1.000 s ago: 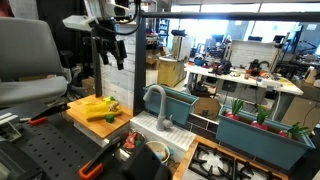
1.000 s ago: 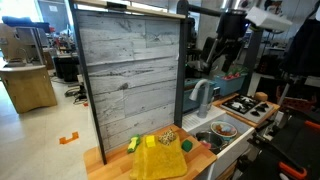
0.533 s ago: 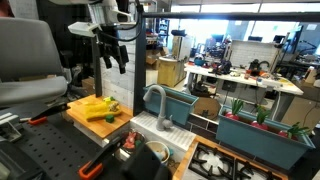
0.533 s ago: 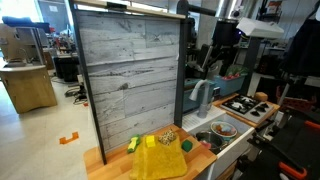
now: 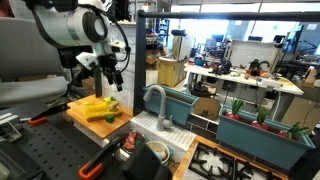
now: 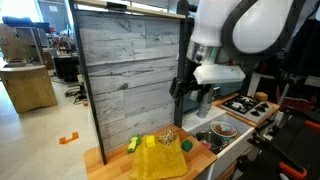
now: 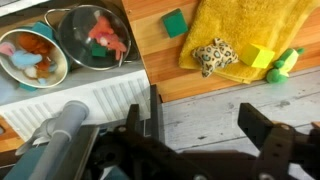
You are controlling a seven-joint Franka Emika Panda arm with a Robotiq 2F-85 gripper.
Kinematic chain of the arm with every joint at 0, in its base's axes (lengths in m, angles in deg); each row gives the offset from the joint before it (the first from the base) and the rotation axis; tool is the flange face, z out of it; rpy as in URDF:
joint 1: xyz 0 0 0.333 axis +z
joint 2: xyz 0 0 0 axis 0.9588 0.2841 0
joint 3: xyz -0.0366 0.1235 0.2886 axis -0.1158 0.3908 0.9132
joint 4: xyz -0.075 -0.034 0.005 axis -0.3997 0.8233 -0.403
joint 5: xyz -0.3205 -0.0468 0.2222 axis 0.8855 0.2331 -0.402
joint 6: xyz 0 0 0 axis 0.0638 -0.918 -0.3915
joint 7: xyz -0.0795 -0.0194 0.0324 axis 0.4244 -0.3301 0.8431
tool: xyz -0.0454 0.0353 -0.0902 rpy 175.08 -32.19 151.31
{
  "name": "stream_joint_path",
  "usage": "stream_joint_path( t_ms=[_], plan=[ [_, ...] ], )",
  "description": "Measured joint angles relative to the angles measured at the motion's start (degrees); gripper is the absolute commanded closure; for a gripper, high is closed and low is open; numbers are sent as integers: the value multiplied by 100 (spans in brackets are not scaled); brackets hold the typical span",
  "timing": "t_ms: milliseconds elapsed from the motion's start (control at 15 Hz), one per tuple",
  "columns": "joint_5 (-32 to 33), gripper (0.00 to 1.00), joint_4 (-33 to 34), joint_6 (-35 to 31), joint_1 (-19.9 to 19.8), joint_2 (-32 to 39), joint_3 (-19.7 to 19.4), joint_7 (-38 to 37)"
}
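Note:
I will next lower my open gripper toward the cloth's edge by the plank panel to bring its fingers around the spotted toy (image 7: 214,55), as it's well below them.
My gripper (image 7: 200,135) is open, its two dark fingers wide apart with nothing between them. In the wrist view it hangs before a grey plank panel (image 7: 205,108), above a wooden counter (image 7: 160,65). On the counter lies a yellow cloth (image 7: 235,25) carrying a spotted toy (image 7: 214,55) and a yellow block (image 7: 256,55), with a green toy (image 7: 285,64) beside it. A green cube (image 7: 175,22) sits beside the cloth. In both exterior views the gripper (image 5: 113,78) (image 6: 184,88) hovers above and apart from the cloth (image 5: 97,108) (image 6: 158,158).
A metal bowl (image 7: 90,35) and a pale bowl (image 7: 30,58) hold toys in the sink. A grey faucet (image 7: 65,125) (image 5: 155,100) rises beside a white ribbed drainboard (image 7: 95,98). The tall plank panel (image 6: 130,70) backs the counter. A stove top (image 6: 248,105) stands further on.
The arm has swung down and toward the counter, bringing the gripper lower and closer to the yellow cloth. The jaws stayed open.

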Motion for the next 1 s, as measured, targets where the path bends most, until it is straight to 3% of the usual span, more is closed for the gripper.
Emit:
stream_joint_path(
  t_ms=[333, 400, 533, 1000],
  plan=[
    [-646, 1, 1465, -3, 725, 1651, -166, -209],
    [-753, 22, 1695, -3, 805, 1891, -168, -209],
    [-916, 27, 2080, -5, 930, 2290, -208, -210],
    [-1285, 81, 2652, -8, 1039, 2767, -320, -211]
  ],
)
